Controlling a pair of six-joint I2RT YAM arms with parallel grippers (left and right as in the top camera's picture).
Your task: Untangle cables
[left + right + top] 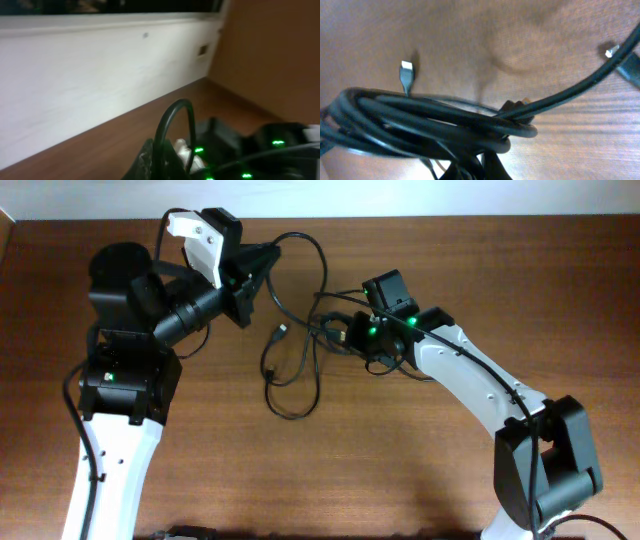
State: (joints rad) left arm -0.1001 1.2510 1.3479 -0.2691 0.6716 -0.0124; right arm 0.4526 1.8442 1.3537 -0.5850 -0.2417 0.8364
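Note:
The bundled cables are at my right gripper, so my left gripper will next lower and tilt down toward them.
The thin black cables (292,380) lie tangled mid-table, with loose loops and a small plug (282,332). My left gripper (258,272) is shut on one cable, which arcs up and right (305,240) toward the bundle. In the left wrist view that cable (172,127) loops up out of the jaws (167,165). My right gripper (345,335) is shut on the bundled cables, held just above the table. In the right wrist view the bundle (435,125) crosses the jaws (480,167), with a silver-tipped plug (406,70) behind it.
The wooden table (420,470) runs to a white wall at its far edge (100,75). Another connector (620,57) shows at the right wrist view's upper right. The right arm's green lights (275,144) sit close to the left gripper.

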